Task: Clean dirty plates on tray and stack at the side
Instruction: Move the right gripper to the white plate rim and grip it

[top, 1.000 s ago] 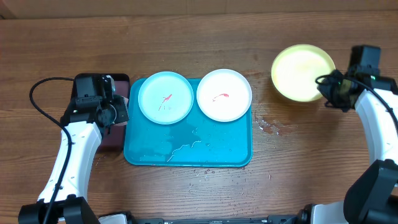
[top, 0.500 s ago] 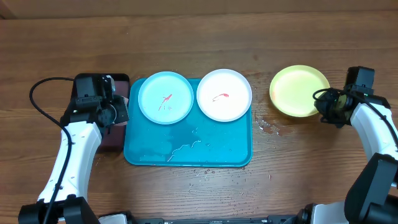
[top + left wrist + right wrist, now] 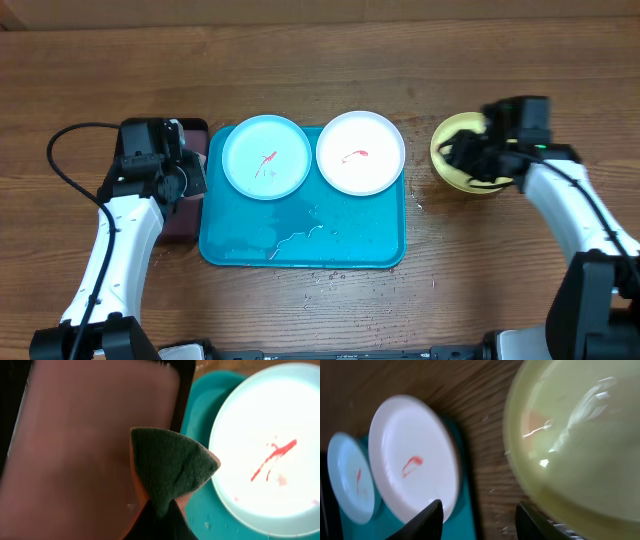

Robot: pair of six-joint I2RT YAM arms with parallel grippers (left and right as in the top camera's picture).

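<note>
The bottom of the pinkish tray lies open below my left gripper, so next I will move the gripper down onto it and release the dark green sponge (image 3: 170, 467) there.
The turquoise tray (image 3: 300, 245) carries a light blue plate (image 3: 265, 157) and a white plate (image 3: 360, 152), each with a red smear. A yellow-green plate (image 3: 450, 165) lies on the wood to the right of the tray, partly hidden by my right gripper (image 3: 470, 155) above it. That gripper (image 3: 479, 515) is open with nothing between its fingers; the yellow-green plate (image 3: 580, 435) is on its right and the white plate (image 3: 415, 460) on its left. My left gripper (image 3: 162, 522) is shut on a dark green sponge (image 3: 170, 467) at the tray's left edge (image 3: 197, 435), beside the light blue plate (image 3: 270, 445).
A pinkish tray with a black rim (image 3: 190, 215) sits under the left gripper, against the turquoise tray's left side. Water streaks lie on the turquoise tray floor (image 3: 295, 235), and drops dot the wood (image 3: 430, 205) near its right edge.
The right gripper has opened and let go of the yellow-green plate, which now lies flat. It has swung left over that plate. The left arm has not moved.
</note>
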